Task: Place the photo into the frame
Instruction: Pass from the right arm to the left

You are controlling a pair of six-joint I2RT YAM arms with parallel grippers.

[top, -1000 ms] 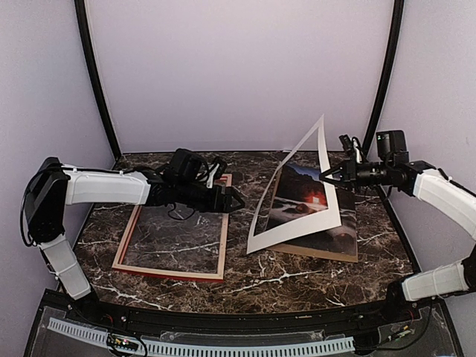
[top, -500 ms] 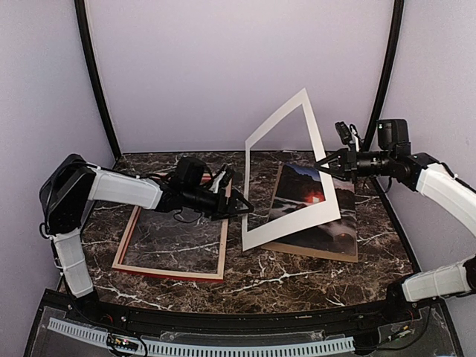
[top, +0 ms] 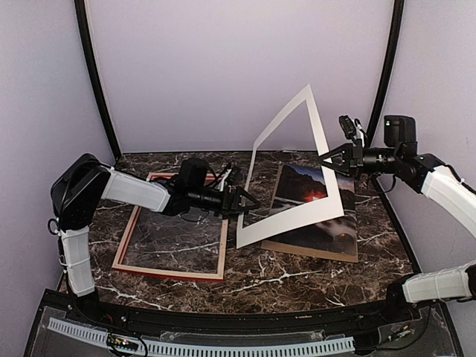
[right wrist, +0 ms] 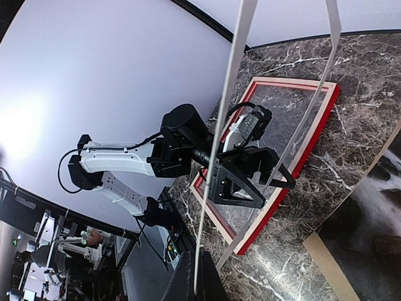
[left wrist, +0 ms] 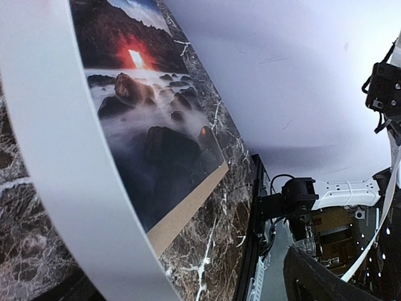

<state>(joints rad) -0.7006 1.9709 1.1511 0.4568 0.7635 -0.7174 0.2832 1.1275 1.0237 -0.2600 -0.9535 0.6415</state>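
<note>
The mat's bar by the frame (left wrist: 133,280) is still loose between my left gripper's open fingers, so I should first approach the frame, then close and grab that bar.
The photo (top: 309,195) lies flat on a brown backing board (top: 316,249) at the right of the table, dark with a red glow. The frame (top: 224,249) lies at the left, pale wood up with a red edge. My right gripper (top: 326,158) is shut on the right rail of a white mat (top: 290,222) and holds it tilted up over the photo. In the right wrist view the mat (right wrist: 220,150) runs edge-on into the shut fingers (right wrist: 188,285). My left gripper (top: 251,202) is open at the mat's left rail (left wrist: 69,157), which crosses between its jaws ungripped.
Curved black posts (top: 93,82) and pale walls close in the marble table (top: 297,279) on three sides. A black rail (top: 223,321) runs along the near edge. The left arm's white link (top: 137,192) stretches over the frame.
The right gripper has raised the white mat more upright, uncovering more of the photo. The left arm has reached right to the mat's left rail, and its jaws have spread wider.
</note>
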